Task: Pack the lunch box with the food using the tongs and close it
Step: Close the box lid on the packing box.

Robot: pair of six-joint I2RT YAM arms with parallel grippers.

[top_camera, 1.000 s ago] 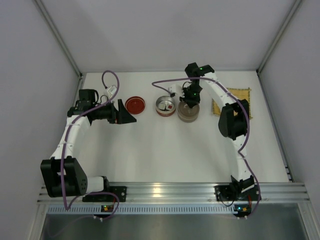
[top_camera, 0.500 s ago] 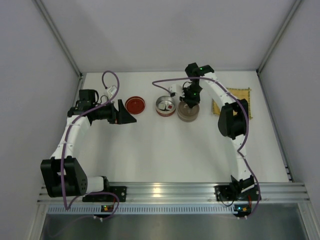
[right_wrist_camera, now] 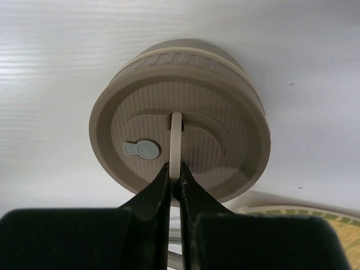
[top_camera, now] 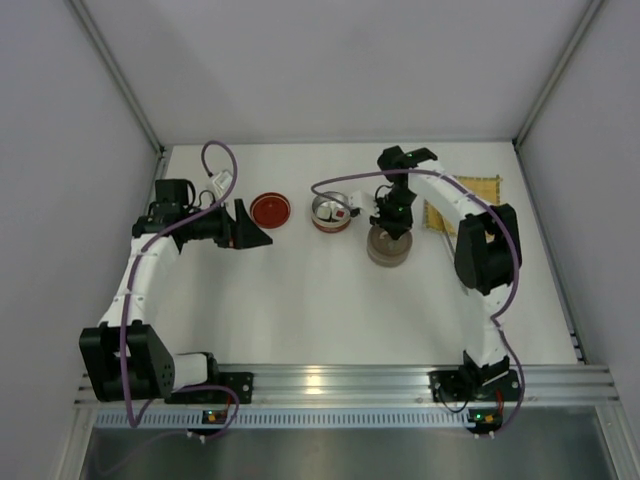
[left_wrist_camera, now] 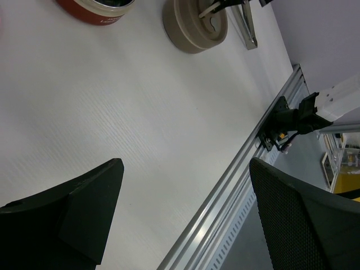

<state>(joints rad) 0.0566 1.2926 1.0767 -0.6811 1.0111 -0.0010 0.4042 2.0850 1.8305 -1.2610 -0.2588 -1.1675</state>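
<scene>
My right gripper has bare tabletop back from it, clear of the open tin. Next it should pull the beige lid [top_camera: 388, 250] back with a turn and let go of it there.
The lunch box [top_camera: 332, 212], a round tin with a red band, stands open at the back middle with small white and red food [top_camera: 338, 212] inside; its rim also shows in the left wrist view [left_wrist_camera: 95, 8]. My right gripper [top_camera: 392, 214] [right_wrist_camera: 175, 179] is shut on the thin strap handle of a beige round lid [top_camera: 388, 250] [right_wrist_camera: 180, 140], just right of the tin. Slim silver tongs [left_wrist_camera: 247, 28] lie beyond that lid [left_wrist_camera: 194, 25]; the top view hides them. My left gripper [top_camera: 255, 226] [left_wrist_camera: 185, 169] hangs open and holds nothing, left of a red lid [top_camera: 271, 210].
A yellow woven mat [top_camera: 478, 192] [right_wrist_camera: 315, 216] lies at the back right, partly under my right arm. The aluminium rail [top_camera: 330, 382] [left_wrist_camera: 242, 169] runs along the near edge. Grey walls enclose the table on three sides.
My right gripper has carried the beige lid a little nearer and to the right, away from the tin. The left arm has stayed put.
</scene>
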